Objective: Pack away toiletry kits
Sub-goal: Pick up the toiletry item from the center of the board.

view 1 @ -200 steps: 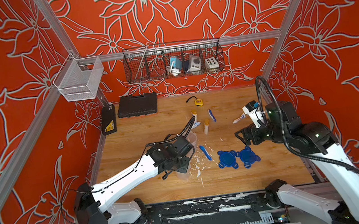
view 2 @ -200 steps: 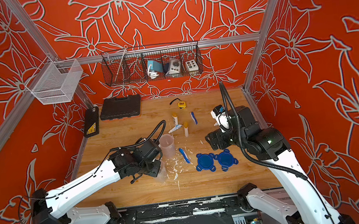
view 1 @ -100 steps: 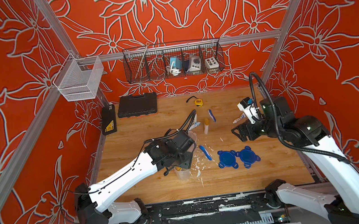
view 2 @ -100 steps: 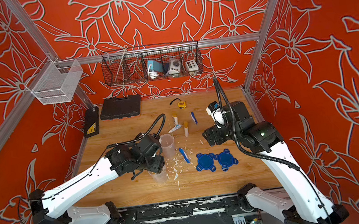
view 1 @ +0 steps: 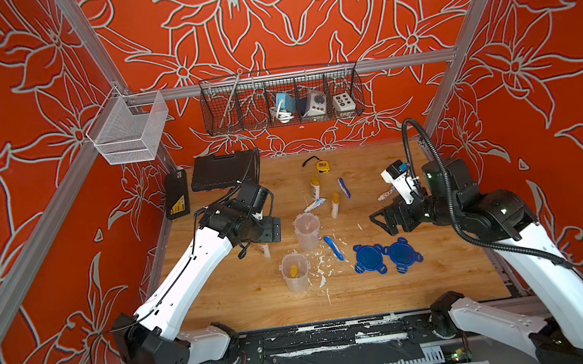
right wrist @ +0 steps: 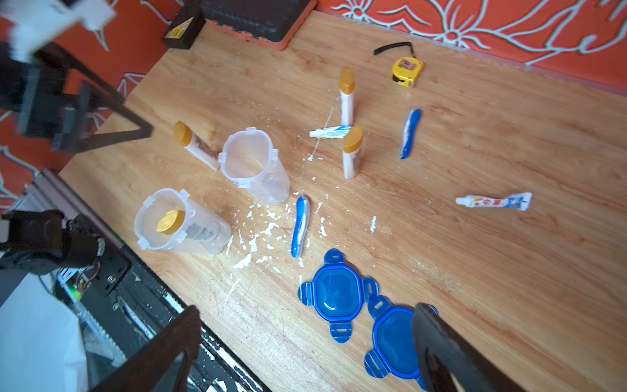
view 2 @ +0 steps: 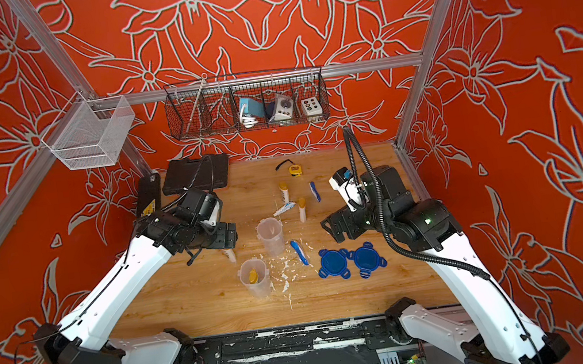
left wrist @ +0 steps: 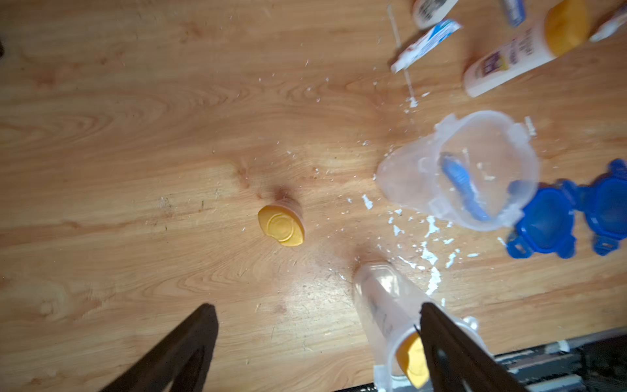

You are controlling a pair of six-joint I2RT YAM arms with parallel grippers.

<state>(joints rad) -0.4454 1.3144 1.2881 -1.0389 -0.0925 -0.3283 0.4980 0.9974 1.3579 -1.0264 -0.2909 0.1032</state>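
Note:
The white bottle stands upright with its yellow cap (left wrist: 281,226) facing up, so my open left gripper moves down onto that cap next and closes on it.
Two clear cups stand mid-table. The near cup (view 1: 295,272) (right wrist: 176,222) holds a yellow-capped bottle (view 1: 293,270). The far cup (view 1: 307,230) (right wrist: 254,163) holds nothing. My left gripper (view 1: 269,231) (left wrist: 317,305) is open above a bottle (left wrist: 281,225) (view 1: 263,249) that stands upright left of the cups. My right gripper (view 1: 383,222) (right wrist: 307,309) is open above the two blue lids (view 1: 370,258) (right wrist: 337,295). Two more bottles (right wrist: 346,95), two toothbrushes (right wrist: 300,225) (right wrist: 410,132) and two toothpaste tubes (right wrist: 330,131) (right wrist: 495,202) lie loose on the wood.
A yellow tape measure (view 1: 322,165) lies near the back wall. The black tool case (view 1: 223,169) sits at the back left. White flakes (right wrist: 258,237) are scattered between the cups and the lids. Wire baskets (view 1: 281,100) hang on the back rail.
My left gripper has opened and drawn back and left from the near cup, which now shows a bottle inside. My right arm has shifted slightly and its jaws have spread a little.

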